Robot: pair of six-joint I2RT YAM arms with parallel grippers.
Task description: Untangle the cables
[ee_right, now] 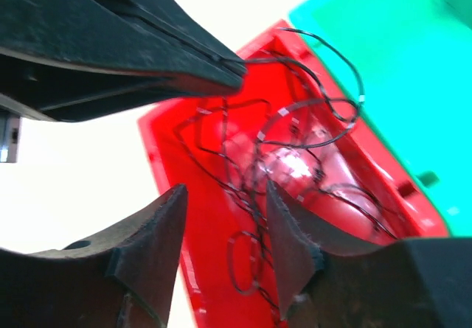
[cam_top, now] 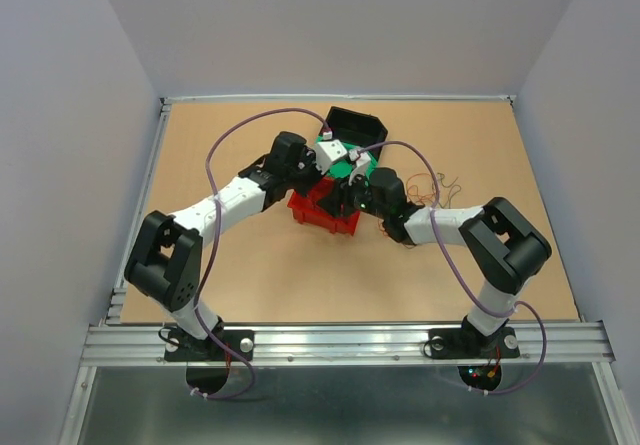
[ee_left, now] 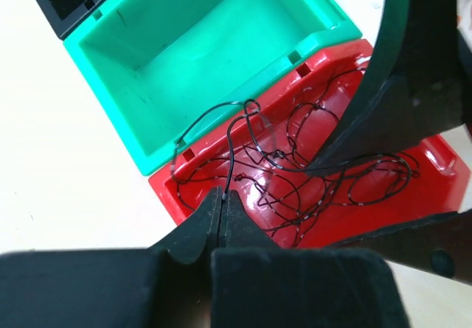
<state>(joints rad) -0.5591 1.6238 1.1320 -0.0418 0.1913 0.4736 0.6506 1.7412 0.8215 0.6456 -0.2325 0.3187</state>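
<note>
My left gripper holds the piece of black cable above the tray and should next go down toward the red tray's corner by the green bin to release it.
A tangle of thin black cables (ee_left: 295, 173) lies in a red tray (ee_left: 435, 158) at the table's middle (cam_top: 325, 215). My left gripper (ee_left: 223, 193) is shut on one black cable strand and holds it up over the tray's far-left corner; it also shows in the right wrist view (ee_right: 232, 68) with the strand running from its tip. My right gripper (ee_right: 225, 195) is open just above the tangle (ee_right: 258, 195), with strands between its fingers (ee_right: 284, 225). In the top view both grippers, left (cam_top: 318, 180) and right (cam_top: 345, 193), meet over the tray.
A green bin (ee_left: 184, 48) touches the tray's far side, and a black bin (cam_top: 355, 125) stands behind it. Several thin loose wires (cam_top: 440, 187) lie on the table to the right of the bins. Purple arm cables loop above both arms.
</note>
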